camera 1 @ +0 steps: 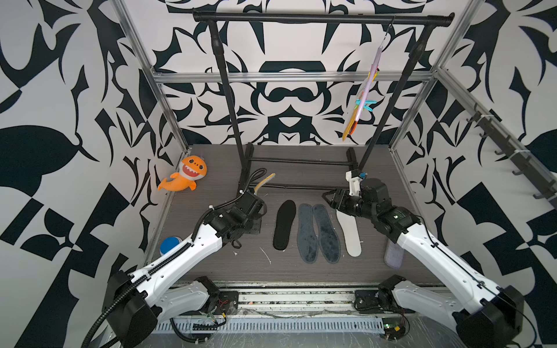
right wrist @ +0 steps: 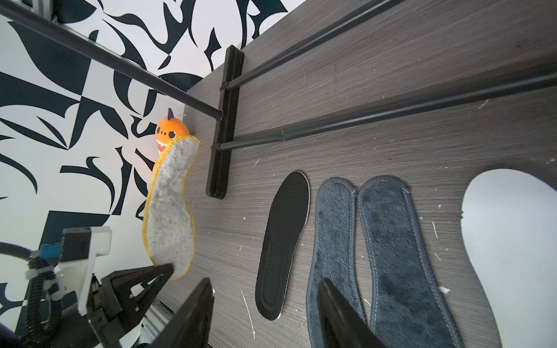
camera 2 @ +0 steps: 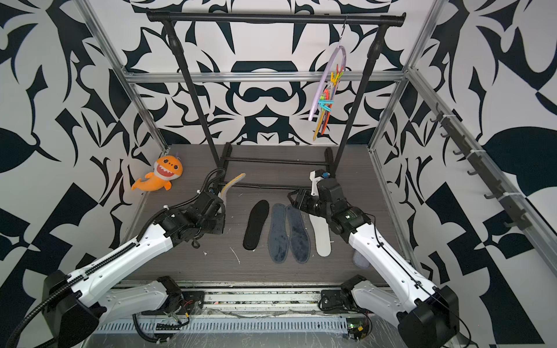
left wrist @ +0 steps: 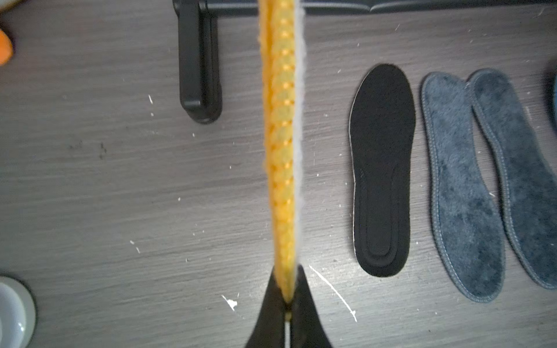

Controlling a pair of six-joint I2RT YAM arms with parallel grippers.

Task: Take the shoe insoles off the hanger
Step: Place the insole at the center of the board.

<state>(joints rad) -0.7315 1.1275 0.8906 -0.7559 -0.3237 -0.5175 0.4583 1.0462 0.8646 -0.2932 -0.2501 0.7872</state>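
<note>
I need to move my left gripper down next, pulling back toward my base, to the free, bare tabletop (camera 2: pixel 235 225) (left wrist: pixel 319 180) beside the black insole below, and let go of the grey insole's toe end there.
The pale lilac hanger (camera 1: pixel 370 86) hangs by its hook from the right end of the black rail, edge-on, with coloured pegs and thin orange and white shoe insoles (camera 1: pixel 350 125) clipped below. My left gripper (left wrist: pixel 287 272) is shut on the toe end of a grey insole with an orange rim (right wrist: pixel 173 211), held on edge above the table's left half. A black insole (camera 1: pixel 284 224), two dark grey-blue ones (camera 1: pixel 306 233) and a white one (camera 1: pixel 351 238) lie side by side on the table. My right gripper (right wrist: pixel 265 283) is open above them, holding nothing.
The tall black clothes rail (camera 1: pixel 322 18) stands at the back, its feet and cross bars (camera 1: pixel 297 162) on the table. An orange plush shark (camera 1: pixel 188 176) sits back left. A blue round object (camera 1: pixel 170 245) lies under my left arm, a lilac pad (camera 1: pixel 393 256) under my right.
</note>
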